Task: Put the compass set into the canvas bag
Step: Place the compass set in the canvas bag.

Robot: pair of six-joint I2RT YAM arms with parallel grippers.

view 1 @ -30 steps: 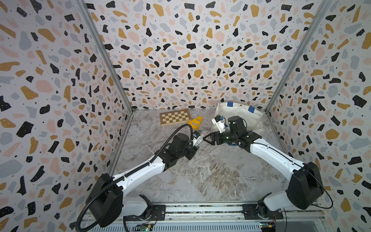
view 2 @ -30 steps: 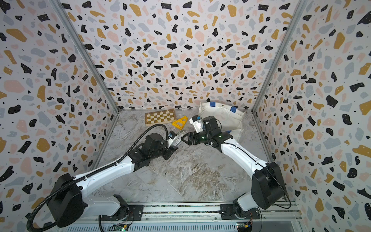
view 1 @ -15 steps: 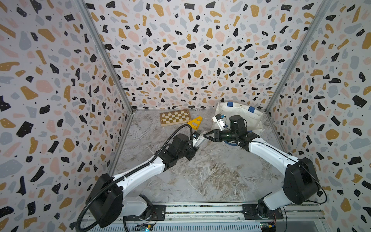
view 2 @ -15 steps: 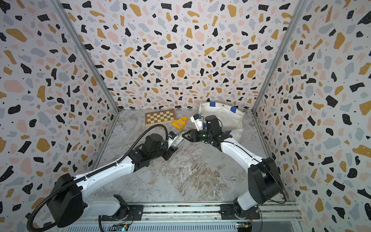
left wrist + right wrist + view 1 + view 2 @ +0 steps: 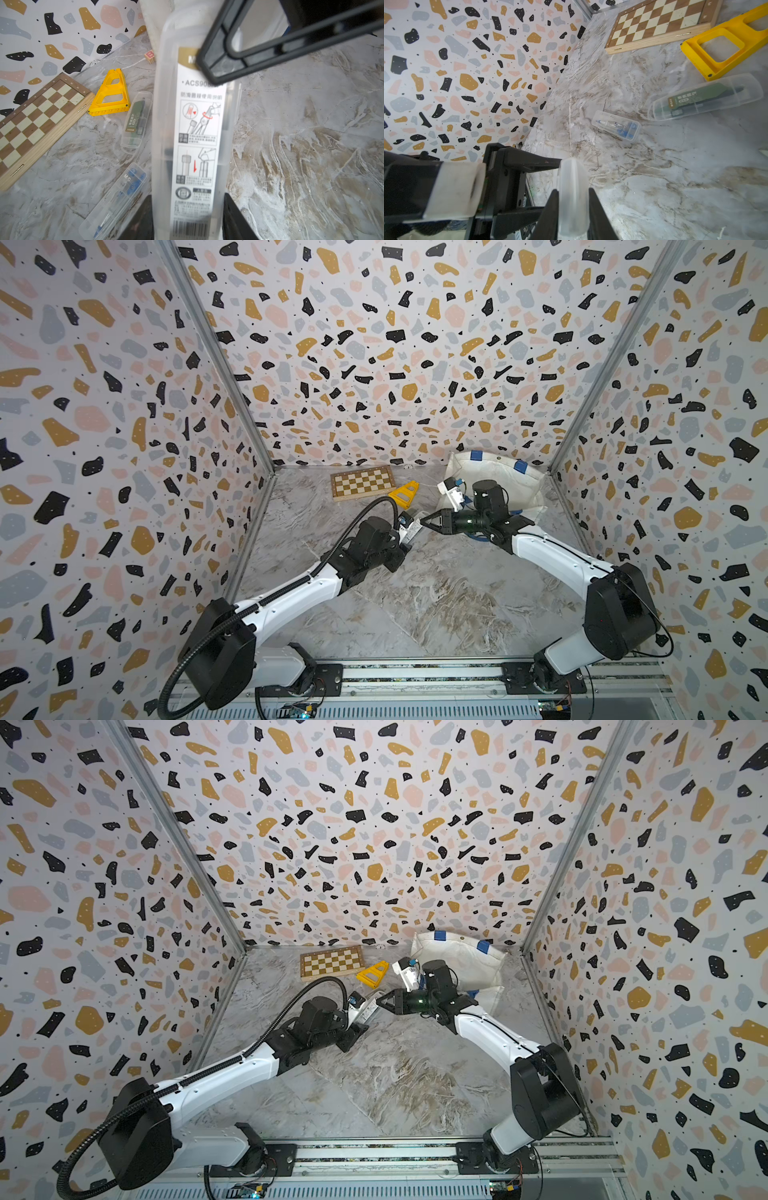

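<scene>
Next, my right gripper carries the case outward over the canvas bag's opening (image 5: 518, 489), which gapes outward of the gripper, and lowers the case inside to release it.
The compass set (image 5: 195, 135) is a long clear plastic case with a white printed label, held above the floor between the two arms (image 5: 411, 526) (image 5: 368, 1009). My left gripper (image 5: 187, 195) is shut on its near end, a finger on each long side. My right gripper (image 5: 573, 189) is shut on the rounded far end (image 5: 572, 182), and its fingers (image 5: 228, 62) cross the case's top in the left wrist view. The white canvas bag (image 5: 498, 477) (image 5: 461, 957) with blue tabs lies behind the right arm at the back right corner.
A chessboard (image 5: 363, 483) lies by the back wall with a yellow triangular frame (image 5: 404, 494) beside it. Two more clear cases lie on the marble floor, one with a green insert (image 5: 704, 97) and one with a blue insert (image 5: 616, 125). A small lettered block (image 5: 150, 56) sits near the bag.
My right gripper has hardly moved from its place at the case's far end. The left arm has kept still with the case.
</scene>
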